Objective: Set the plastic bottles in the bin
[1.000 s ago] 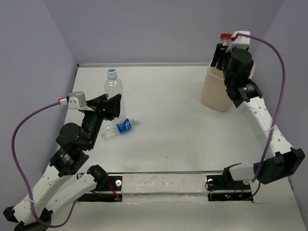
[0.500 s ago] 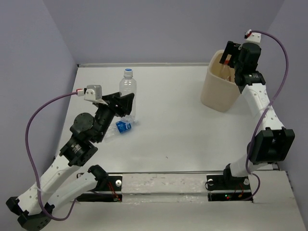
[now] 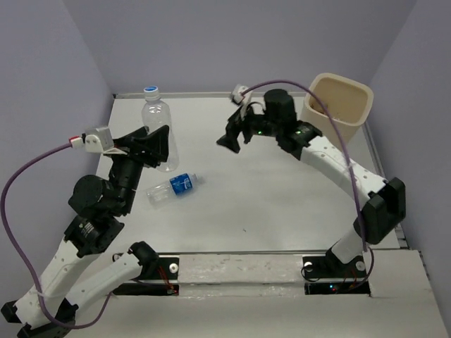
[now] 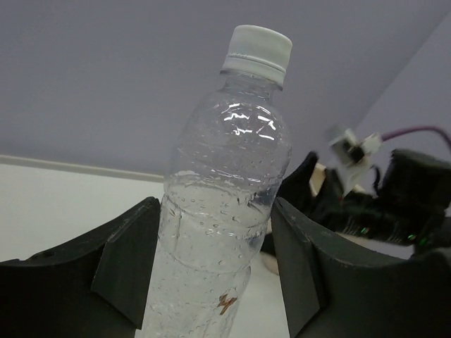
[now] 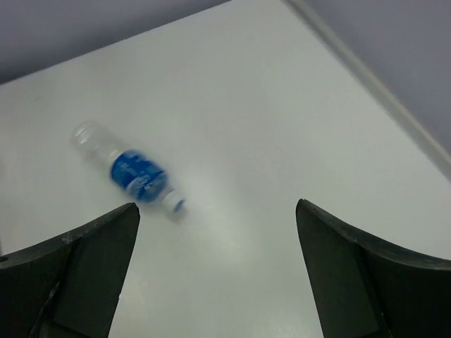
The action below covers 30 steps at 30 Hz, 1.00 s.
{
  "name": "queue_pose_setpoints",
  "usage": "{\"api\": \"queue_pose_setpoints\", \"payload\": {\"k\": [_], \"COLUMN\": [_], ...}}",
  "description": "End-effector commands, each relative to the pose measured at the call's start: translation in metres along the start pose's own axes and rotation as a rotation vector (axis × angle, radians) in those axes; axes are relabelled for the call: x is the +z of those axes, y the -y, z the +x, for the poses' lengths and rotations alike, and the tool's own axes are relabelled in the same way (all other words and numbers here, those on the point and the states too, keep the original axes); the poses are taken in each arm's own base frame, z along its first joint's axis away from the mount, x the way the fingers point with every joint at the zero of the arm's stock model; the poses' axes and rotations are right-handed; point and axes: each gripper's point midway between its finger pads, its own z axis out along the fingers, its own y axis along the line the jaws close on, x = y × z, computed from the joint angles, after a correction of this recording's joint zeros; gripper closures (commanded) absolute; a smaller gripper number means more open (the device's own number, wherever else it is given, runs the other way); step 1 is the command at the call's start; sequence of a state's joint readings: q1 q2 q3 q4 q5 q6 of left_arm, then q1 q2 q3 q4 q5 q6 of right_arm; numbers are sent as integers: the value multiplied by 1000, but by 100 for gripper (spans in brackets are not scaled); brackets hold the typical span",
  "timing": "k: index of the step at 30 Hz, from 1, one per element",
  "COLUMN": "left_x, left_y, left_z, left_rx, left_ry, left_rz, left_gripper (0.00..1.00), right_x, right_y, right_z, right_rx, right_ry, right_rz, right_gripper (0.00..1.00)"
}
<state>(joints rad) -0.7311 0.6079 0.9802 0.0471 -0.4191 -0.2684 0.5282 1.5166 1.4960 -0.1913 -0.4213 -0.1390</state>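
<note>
My left gripper holds another bottle while my right gripper will next lower to the left in the top view, onto the lying bottle's clear body (image 3: 166, 191) (image 5: 111, 154) beside its blue label.
My left gripper (image 3: 153, 144) is shut on a clear, label-free bottle (image 3: 156, 127) with a blue-white cap and holds it upright above the table's left side. In the left wrist view the bottle (image 4: 225, 183) stands between both fingers (image 4: 127, 260). A second bottle with a blue label (image 3: 174, 187) lies on its side on the table just below. My right gripper (image 3: 231, 137) is open and empty over the middle of the table; its wrist view shows the blue-label bottle (image 5: 130, 172) ahead to the left. The cream bin (image 3: 338, 105) stands at the back right.
Purple walls close the table in at the back and both sides. The right arm (image 3: 324, 151) stretches across from the bin towards the table's middle. A cable loops over each arm.
My right arm has swung from above the bin down to the table's middle, and the red-capped bottle it held is gone from it. My left gripper has shifted left and raised its bottle.
</note>
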Motion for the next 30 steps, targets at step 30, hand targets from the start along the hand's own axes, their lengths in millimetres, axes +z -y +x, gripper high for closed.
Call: {"api": "queue_pose_setpoints", "payload": {"k": [30], "left_x": [-56], "left_y": [-56], "left_z": [-77], "left_rx": [26], "left_ry": [178], "left_rz": [-231], "left_gripper": [68], "right_x": [238], "right_y": [-234], "right_z": [209], "right_rx": [-491], "right_ry": [-335], "right_rz": [-424], "right_gripper": [32]}}
